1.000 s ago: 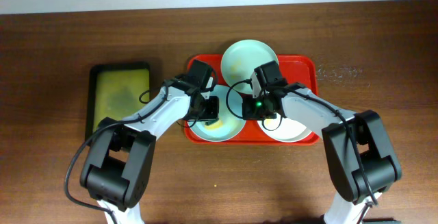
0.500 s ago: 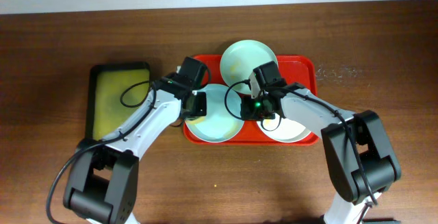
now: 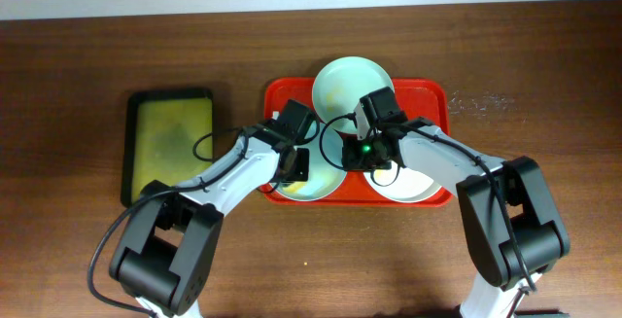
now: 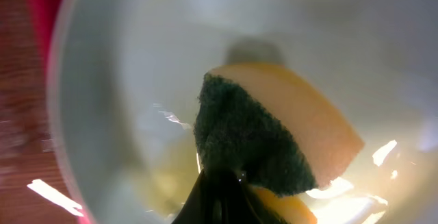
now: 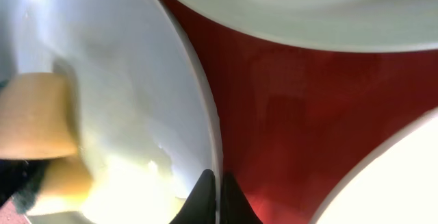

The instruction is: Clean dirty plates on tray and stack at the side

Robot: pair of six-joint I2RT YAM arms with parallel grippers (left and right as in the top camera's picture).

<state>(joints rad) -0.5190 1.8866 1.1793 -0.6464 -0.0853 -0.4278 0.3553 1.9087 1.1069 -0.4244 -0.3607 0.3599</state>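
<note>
Bare tabletop lies past the tray, to the right of my right gripper in the overhead view. I will lift the plate, carry it there, lower it and release it.
The red tray (image 3: 432,99) holds three plates: a mint one at the back (image 3: 352,83), a light blue one at the front left (image 3: 324,179) and a white one at the front right (image 3: 413,184). My left gripper (image 3: 296,165) is shut on a yellow sponge with a dark green face (image 4: 274,142) and presses it onto the front-left plate (image 4: 116,107), beside yellowish smears. My right gripper (image 5: 217,191) is shut on that plate's right rim (image 5: 205,114). It shows in the overhead view (image 3: 346,155) too.
A smaller black-rimmed tray with a yellow-green inside (image 3: 173,143) lies left of the red tray on the brown wooden table (image 3: 544,75). In the right wrist view the back plate (image 5: 308,5) and the white plate (image 5: 410,176) lie close to my fingers.
My left gripper swept the sponge to the plate's left edge, then back toward its front middle. My right gripper has held still on the rim.
</note>
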